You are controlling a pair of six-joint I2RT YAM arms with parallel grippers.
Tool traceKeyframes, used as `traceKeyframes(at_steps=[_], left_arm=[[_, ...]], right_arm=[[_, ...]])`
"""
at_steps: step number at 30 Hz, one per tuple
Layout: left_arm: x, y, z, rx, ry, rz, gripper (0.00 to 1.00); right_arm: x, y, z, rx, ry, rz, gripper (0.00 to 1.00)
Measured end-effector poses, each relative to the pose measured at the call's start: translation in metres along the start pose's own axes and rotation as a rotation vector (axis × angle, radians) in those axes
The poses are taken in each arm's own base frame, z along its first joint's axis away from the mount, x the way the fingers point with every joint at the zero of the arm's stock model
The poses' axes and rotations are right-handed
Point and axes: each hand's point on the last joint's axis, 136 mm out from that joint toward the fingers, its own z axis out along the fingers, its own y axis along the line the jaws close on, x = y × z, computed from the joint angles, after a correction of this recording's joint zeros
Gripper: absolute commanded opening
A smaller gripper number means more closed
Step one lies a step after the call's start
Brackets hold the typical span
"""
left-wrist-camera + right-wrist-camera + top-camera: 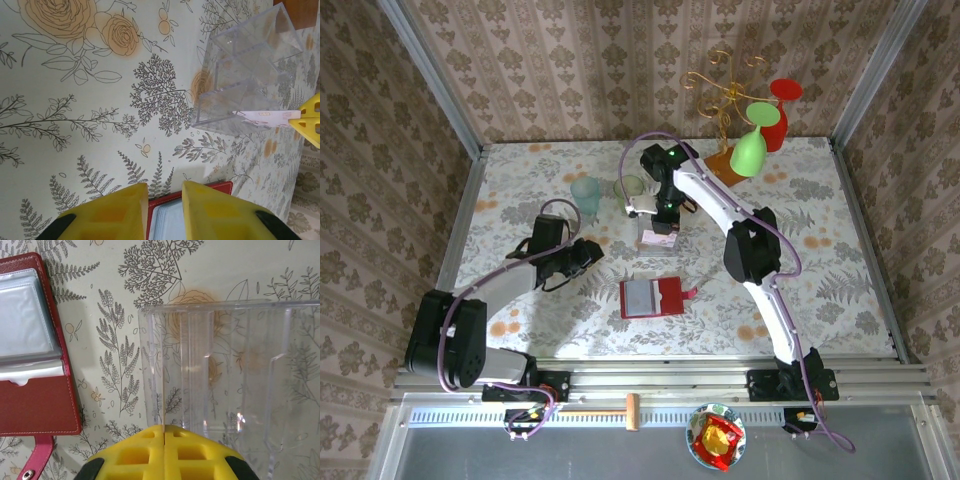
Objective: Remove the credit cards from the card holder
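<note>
I will open my right gripper next over the organizer's slot nearest the card holder (655, 297) to release the thin credit card, since its end already reaches inside.
The card holder (655, 297) lies open on the table, red with greyish clear sleeves (22, 320) and a snap tab. My right gripper (164, 427) is shut on a thin credit card (163, 400), seen edge-on, which reaches into a slot of a clear plastic organizer (225, 370). From the left wrist view that card (265, 116) shows white and pink between the right gripper's (300, 119) yellow tips at the organizer's (240, 75) rim. My left gripper (165, 187) hovers left of the holder's corner (215, 186), open with a narrow gap and nothing in it.
A teal cup (586, 193) and a clear glass (630, 187) stand behind the organizer (658, 240). At the back right a gold wire stand on an orange-brown base (725, 160) carries a green glass (750, 148) and a red one (778, 110). Patterned walls close in three sides.
</note>
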Motion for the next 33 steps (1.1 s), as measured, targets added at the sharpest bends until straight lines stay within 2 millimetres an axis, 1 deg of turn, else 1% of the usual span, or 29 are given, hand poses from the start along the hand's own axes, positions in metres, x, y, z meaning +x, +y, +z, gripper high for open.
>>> traceKeyframes(at_steps=[6,10,12,15,18,24,29,31,33], left_arm=[[-0.001,-0.001,-0.001,0.002,-0.003,-0.002,0.26],[-0.002,0.000,-0.001,0.001,-0.006,-0.005,0.26],[-0.002,0.000,-0.001,0.001,-0.007,-0.006,0.26],[-0.002,0.001,-0.002,0.001,-0.008,-0.006,0.26],[-0.003,0.000,-0.002,0.001,-0.008,-0.007,0.26],[-0.003,0.001,-0.002,0.001,-0.008,-0.010,0.27],[-0.002,0.000,-0.002,0.006,-0.003,-0.010,0.27],[-0.001,-0.001,-0.002,0.008,0.000,-0.010,0.28],[0.000,-0.002,-0.001,0.010,0.003,-0.008,0.28]], right_arm=[[0.000,0.002,0.005,-0.014,0.008,-0.003,0.00],[0.002,0.003,0.018,-0.042,0.020,0.000,0.00],[0.002,0.004,0.024,-0.057,0.023,0.002,0.04],[0.000,0.005,0.024,-0.064,0.017,0.002,0.13],[-0.001,0.006,0.024,-0.068,0.012,-0.001,0.20],[-0.003,0.004,0.021,-0.058,0.002,0.012,0.34],[-0.008,0.003,0.014,-0.042,-0.020,0.040,0.36],[-0.011,0.004,0.008,-0.038,-0.038,0.059,0.36],[-0.016,0.004,-0.003,-0.020,-0.064,0.080,0.36]])
